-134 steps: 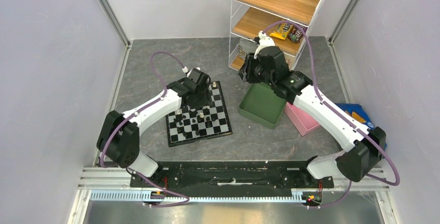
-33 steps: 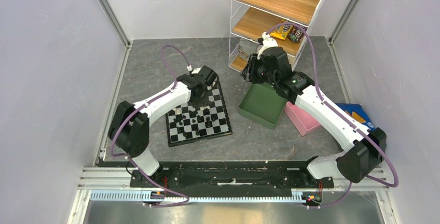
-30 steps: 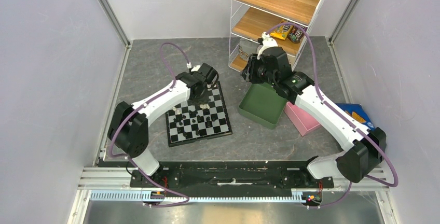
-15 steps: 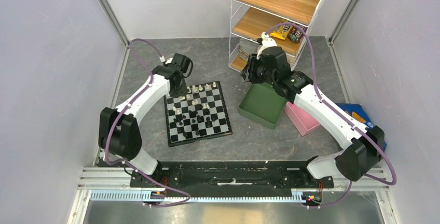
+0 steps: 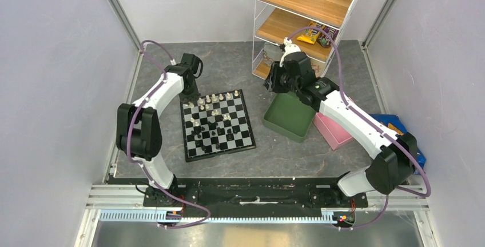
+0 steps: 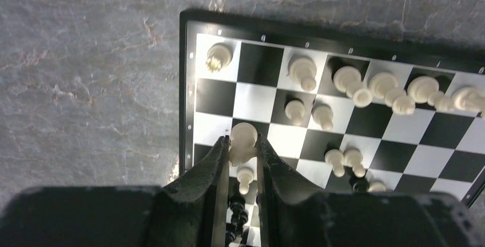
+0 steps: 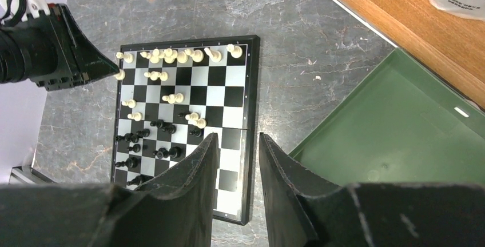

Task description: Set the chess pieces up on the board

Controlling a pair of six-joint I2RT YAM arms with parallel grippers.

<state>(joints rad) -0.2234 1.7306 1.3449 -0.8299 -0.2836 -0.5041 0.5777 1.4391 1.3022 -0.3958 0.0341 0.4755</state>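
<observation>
The left gripper needs to carry the cream-white piece outward and down onto the black square beside the corner piece [image 6: 260, 64] next, because the far row of the board has a gap there.
The chequered board [image 5: 247, 138] lies left of centre. Cream-white pieces [image 5: 214, 97] stand mostly along its far rows and black pieces [image 5: 211, 135] nearer its middle. My left gripper [image 6: 243, 144] is shut on a cream-white piece [image 6: 243, 135] and holds it above the board's [image 6: 257, 64] far-left edge squares. In the top view it [image 5: 187, 91] hangs at the far-left corner. The right wrist view shows it too [image 7: 117, 75]. My right gripper [image 7: 237, 138] is open and empty, high above the board's [image 7: 231, 170] right edge and beside the green tray; it also shows in the top view [image 5: 270, 82].
A green tray [image 5: 289, 115] sits right of the board, with a pink tray [image 5: 334, 132] to the right of it. A wire rack with wooden shelves [image 5: 303, 7] stands at the back and holds snack packs [image 5: 317, 34]. A blue package [image 5: 394, 126] lies at the far right.
My left arm has swung from over the board's middle to its far-left corner, carrying a white piece. My right arm has shifted slightly.
</observation>
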